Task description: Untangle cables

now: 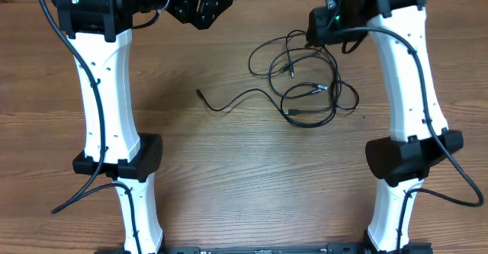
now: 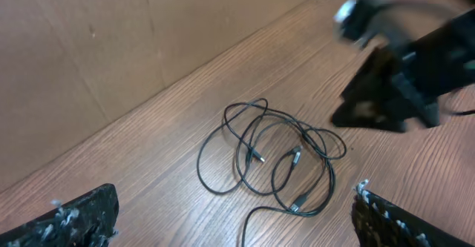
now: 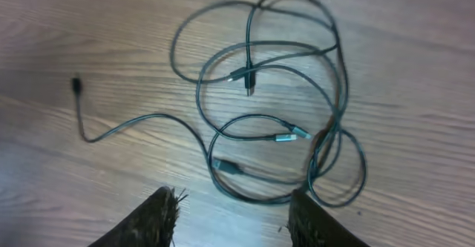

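Note:
Next, my right gripper comes down onto the inner black cord beside the silver plug tips, where the cord runs alone before joining the crowded crossing of loops.
The cables (image 1: pixel 311 88) lie as a loose tangle of thin black loops on the wooden table, right of centre. One strand runs left to a free end (image 1: pixel 200 94). The left wrist view shows the cables (image 2: pixel 295 156) with silver plug tips ahead of my left gripper (image 2: pixel 234 228). That gripper is wide open and empty, and it hangs high at the back left (image 1: pixel 202 8). My right gripper (image 1: pixel 326 30) hovers over the tangle's far edge. In its own view the cables (image 3: pixel 289 136) lie just beyond the right gripper (image 3: pixel 234 219), which is open with nothing between its fingers.
Bare wooden tabletop (image 1: pixel 229 170) surrounds the tangle. A brown board wall (image 2: pixel 111 39) stands behind the table. Both white arm bases (image 1: pixel 114 162) (image 1: pixel 408 159) flank the workspace, and the dark right wrist (image 2: pixel 401 84) shows in the left wrist view.

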